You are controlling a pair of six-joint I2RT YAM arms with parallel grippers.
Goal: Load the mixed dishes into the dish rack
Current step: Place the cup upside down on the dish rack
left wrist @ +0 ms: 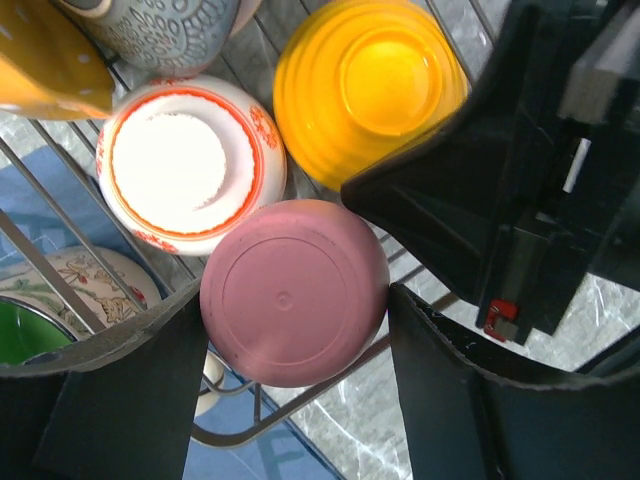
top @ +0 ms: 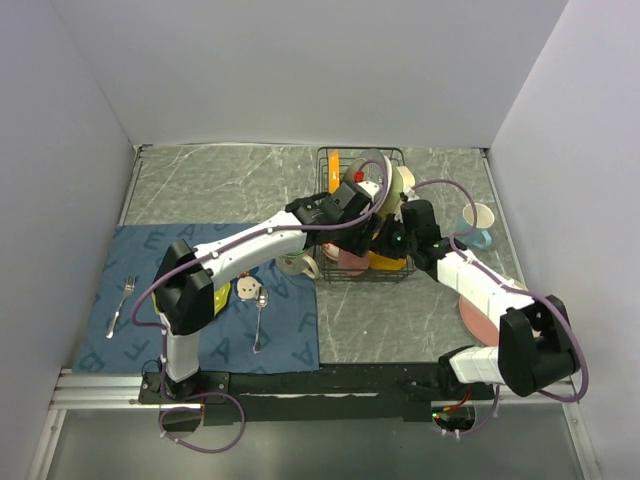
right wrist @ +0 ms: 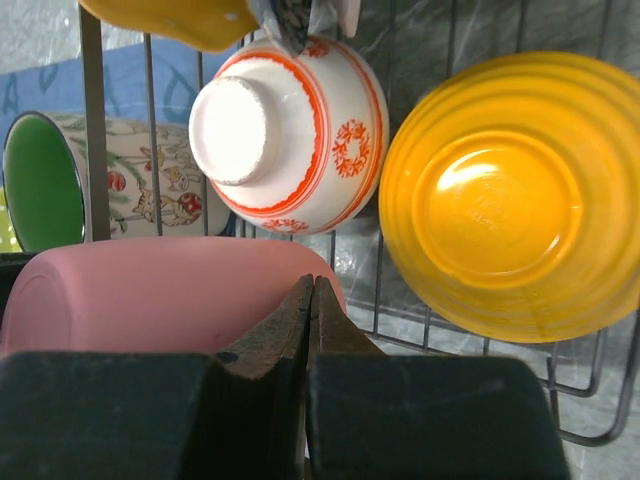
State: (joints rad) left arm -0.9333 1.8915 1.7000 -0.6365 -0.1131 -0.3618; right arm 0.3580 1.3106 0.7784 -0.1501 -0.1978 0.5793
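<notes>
Next, my left gripper lowers the pink cup (left wrist: 293,292) onto the rack's front wires just below the gripper and releases the cup, since bowls fill the wires behind.
The black wire dish rack (top: 322,215) stands at the back centre of the table. My left gripper (left wrist: 295,300) reaches over it, and its fingers press both sides of an upside-down pink cup (left wrist: 293,292) at the rack's front corner. My right gripper (right wrist: 313,285) is shut, its tips against the side of the pink cup (right wrist: 150,290). An orange bowl (left wrist: 370,85) and a red-patterned white bowl (left wrist: 185,160) lie upside down in the rack beside the cup. From above, both grippers (top: 362,225) (top: 392,240) meet over the rack's front.
A blue cloth mat (top: 130,260) on the left carries a fork (top: 122,305), a spoon (top: 260,315), a small dish (top: 247,290) and a mug (top: 295,265). A pink plate (top: 480,315) and a cup (top: 480,225) sit at the right. Walls enclose three sides.
</notes>
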